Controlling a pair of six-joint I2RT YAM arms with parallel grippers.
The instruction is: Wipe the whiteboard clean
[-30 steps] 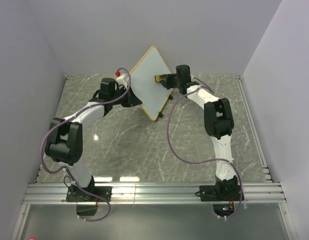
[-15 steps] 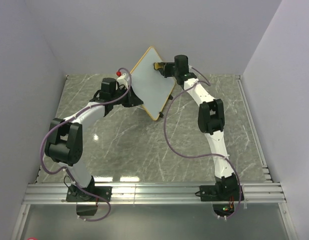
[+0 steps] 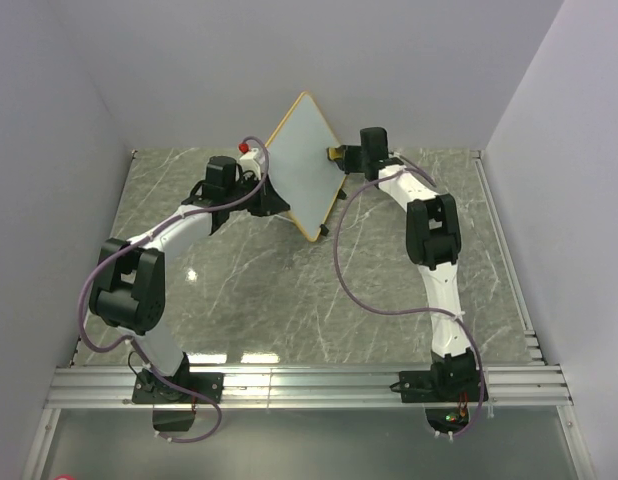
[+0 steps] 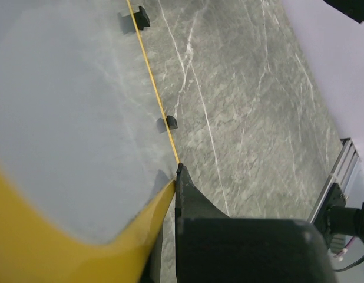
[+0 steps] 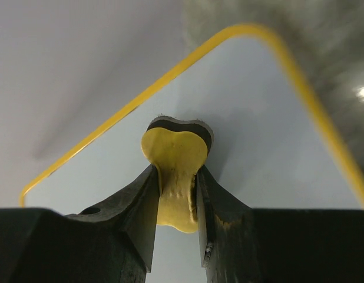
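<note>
I should move my right gripper back and down next to let go of the eraser, because the board's side is clean and open tabletop beside the board (image 3: 372, 229) is below and back.
The whiteboard (image 3: 301, 160), white with a yellow-orange rim, stands tilted on one corner near the back wall. Its face shows no scribbles in any view. My left gripper (image 3: 267, 203) is shut on the board's lower left edge and holds it up; the left wrist view shows the yellow rim (image 4: 82, 247) pinched against my black finger (image 4: 191, 197). My right gripper (image 3: 339, 155) is shut on the yellow bone-shaped eraser (image 5: 175, 171) and holds its black pad against the board's face (image 5: 270, 147) near the right edge.
The grey marble table (image 3: 289, 290) spreads below the board. Two black clips (image 4: 141, 16) of the wire stand show at the board's edge. Walls close in at the back and both sides. A metal rail (image 3: 309, 385) runs along the near edge.
My right gripper with the eraser swept up to the board's upper right edge, then back down and right to the right edge. The board tipped slightly. The left gripper kept its hold.
</note>
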